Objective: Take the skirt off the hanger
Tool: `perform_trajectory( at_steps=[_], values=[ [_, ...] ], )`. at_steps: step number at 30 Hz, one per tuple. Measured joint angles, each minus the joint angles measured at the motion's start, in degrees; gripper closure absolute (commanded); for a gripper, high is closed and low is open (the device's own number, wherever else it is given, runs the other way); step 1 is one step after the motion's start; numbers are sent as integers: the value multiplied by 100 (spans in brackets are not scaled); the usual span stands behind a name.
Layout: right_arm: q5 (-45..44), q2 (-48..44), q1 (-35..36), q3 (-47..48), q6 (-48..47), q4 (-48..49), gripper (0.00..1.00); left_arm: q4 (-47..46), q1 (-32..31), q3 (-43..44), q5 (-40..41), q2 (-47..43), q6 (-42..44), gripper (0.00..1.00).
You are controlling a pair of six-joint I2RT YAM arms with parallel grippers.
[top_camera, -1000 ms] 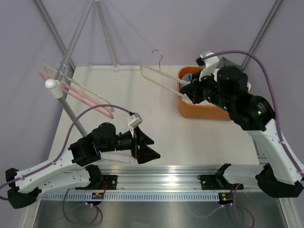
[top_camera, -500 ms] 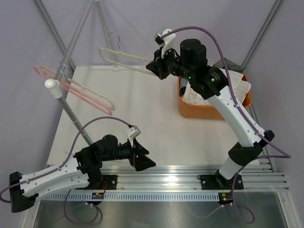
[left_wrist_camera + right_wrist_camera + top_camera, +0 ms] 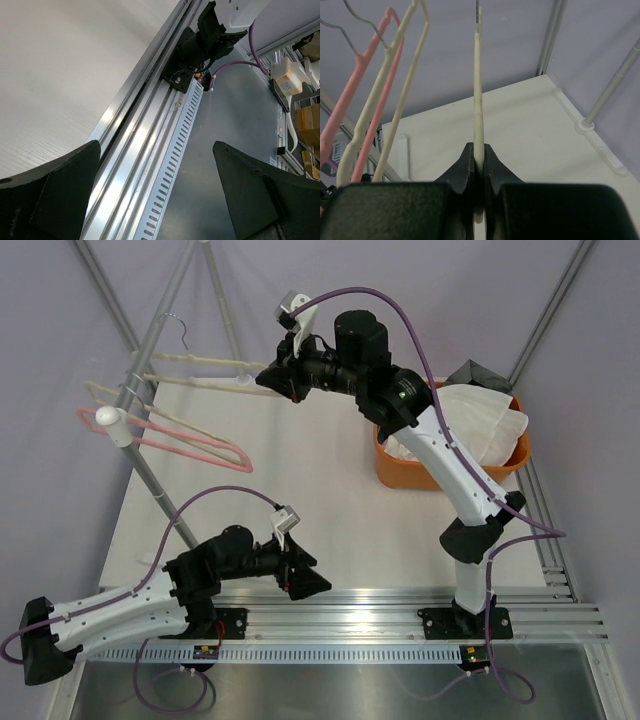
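Note:
My right gripper should next move toward the rack pole (image 3: 150, 340) to bring the cream hanger's hook over the pole, and then it should open.
My right gripper (image 3: 275, 378) is shut on a bare cream hanger (image 3: 205, 370) and holds it high near the slanted rack pole (image 3: 150, 340); its hook is beside the pole. In the right wrist view the gripper (image 3: 478, 157) is shut on the cream hanger bar (image 3: 478, 95). The white skirt (image 3: 480, 420) lies in the orange basket (image 3: 400, 472) at the right. My left gripper (image 3: 312, 578) is open and empty, low near the front rail; in the left wrist view its fingers (image 3: 65, 200) stand wide apart over the rail.
A pink hanger (image 3: 190, 442) and another cream hanger (image 3: 105, 395) hang on the rack pole at the left. They also show in the right wrist view: pink hanger (image 3: 365, 65), cream hanger (image 3: 400, 80). The aluminium rail (image 3: 380, 605) runs along the near edge.
My right arm has carried the cream hanger from above the basket leftward to the rack pole. The skirt stays in the basket. My left arm has come down lower.

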State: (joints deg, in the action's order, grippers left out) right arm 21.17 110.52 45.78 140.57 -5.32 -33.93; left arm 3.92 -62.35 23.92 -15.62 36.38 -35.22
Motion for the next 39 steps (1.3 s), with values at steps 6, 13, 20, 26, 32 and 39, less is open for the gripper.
perform_trajectory(
  at_steps=[6,13,20,26,32,39],
  values=[
    [214,118,92,0,105,94,100,-107,0,-42,0,81,-44,1],
    [385,120,227,0,219,162,100,-120,0,-57,2,90,-81,1],
    [496,144,356,-4,319,162,92,-210,0,-142,9,122,-149,1],
    [472,96,356,-273,468,284,49,-210,0,-173,42,109,-221,1],
    [20,-107,358,-621,706,256,0,-197,0,-195,57,-28,-345,1],
    [-1790,-2048,361,-3206,1259,573,1,-229,0,-299,63,-328,-649,1]
  ],
)
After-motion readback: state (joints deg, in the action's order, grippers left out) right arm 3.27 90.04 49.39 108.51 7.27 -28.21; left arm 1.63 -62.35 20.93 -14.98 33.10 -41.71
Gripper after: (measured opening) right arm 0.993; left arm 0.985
